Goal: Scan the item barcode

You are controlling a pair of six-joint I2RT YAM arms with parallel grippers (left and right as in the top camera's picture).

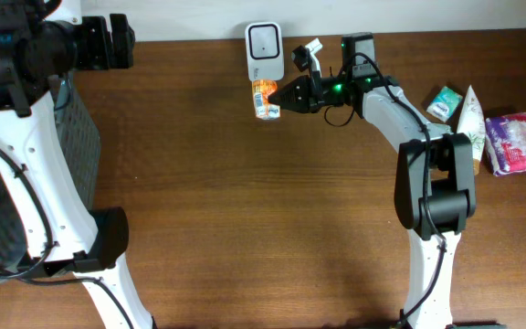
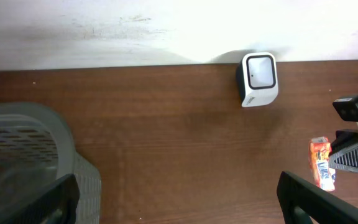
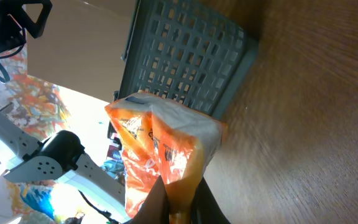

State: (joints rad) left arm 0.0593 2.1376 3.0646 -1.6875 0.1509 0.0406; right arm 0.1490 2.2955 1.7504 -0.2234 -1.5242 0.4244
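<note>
My right gripper needs to show the packet to the scanner next. Then it should swing over the white tube and release, because the tube is to its right in the overhead view.
An orange and white snack packet hangs just below the white barcode scanner at the table's far edge. My right gripper is shut on the packet's right end and holds it off the wood. The right wrist view shows the packet pinched between the dark fingers. From the left wrist, the scanner stands against the wall and the packet shows at far right. My left gripper is open over bare wood, far left of the scanner, with nothing between its fingers.
A grey mesh basket sits at the left side, also seen as the basket and the basket. At the right lie a green packet, a white tube and a pink pack.
</note>
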